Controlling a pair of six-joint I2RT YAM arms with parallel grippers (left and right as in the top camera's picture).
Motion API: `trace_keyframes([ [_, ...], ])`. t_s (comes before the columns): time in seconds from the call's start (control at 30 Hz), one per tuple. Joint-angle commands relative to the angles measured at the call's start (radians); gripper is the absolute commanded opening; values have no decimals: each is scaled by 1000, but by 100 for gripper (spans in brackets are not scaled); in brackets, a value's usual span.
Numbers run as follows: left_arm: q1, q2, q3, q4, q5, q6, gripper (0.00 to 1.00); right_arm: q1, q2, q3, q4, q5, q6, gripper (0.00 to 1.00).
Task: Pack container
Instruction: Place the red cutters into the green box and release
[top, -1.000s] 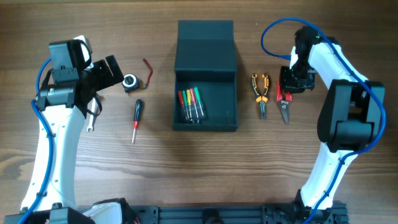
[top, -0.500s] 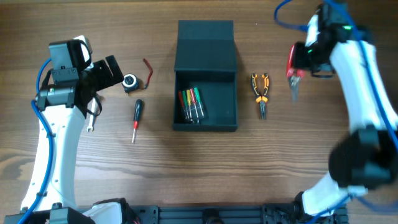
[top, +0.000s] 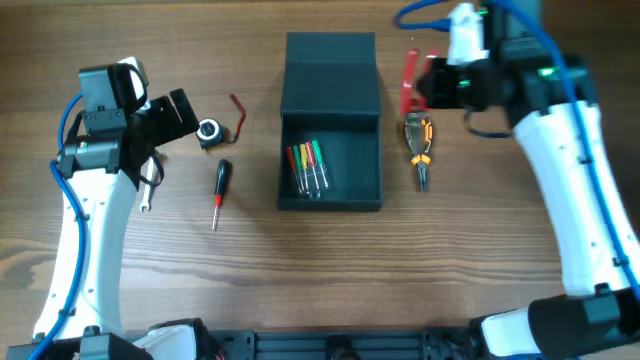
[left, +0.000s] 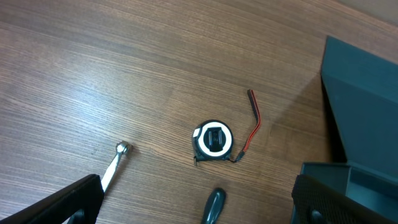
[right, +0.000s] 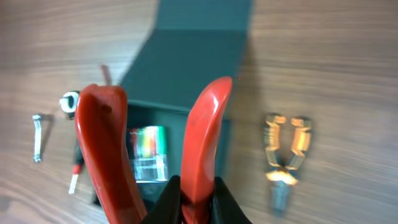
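My right gripper should next carry the red-handled pliers back and down into the open container (top: 370, 170), turn on the way, and then let them go, because the container's bottom is bare beside the screwdrivers.
The dark teal-grey container (top: 370, 170) stands open at the table's middle, its flap lid (top: 330, 75) laid back, with a set of coloured screwdrivers (top: 307, 167) inside. It also shows in the right wrist view (right: 186, 68). My right gripper (top: 432, 82) is shut on red-handled pliers (right: 202, 143) and holds them in the air just right of the lid, above the orange pliers (top: 419, 150). My left gripper (top: 175, 115) is open and empty, above the tape measure (left: 212, 140) and a black-and-red screwdriver (top: 219, 190).
A small silver tool (left: 114, 172) lies left of the screwdriver. The orange pliers (right: 286, 155) lie on the wood right of the container. A red strap (left: 254, 118) trails from the tape measure.
My right gripper has lifted the red-handled pliers off the table and carried them up and to the left, toward the container's lid. The left arm has not moved.
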Motion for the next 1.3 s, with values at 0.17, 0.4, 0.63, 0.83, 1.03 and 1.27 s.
trace_keyframes([
  [0.17,6,2,18,3,13,16,100,226,85,-19,32,208,222,4],
  [0.4,6,2,18,3,13,16,100,240,260,-28,76,208,98,4],
  [0.63,6,2,18,3,13,16,100,240,329,-29,171,55,-590,4],
  [0.83,6,2,18,3,13,16,100,240,329,-29,156,-142,-1184,4],
  [1.03,6,2,18,3,13,16,100,240,329,-29,116,-163,-1258,4],
  [1.27,6,2,18,3,13,16,100,281,331,-76,80,-188,-1159,5],
])
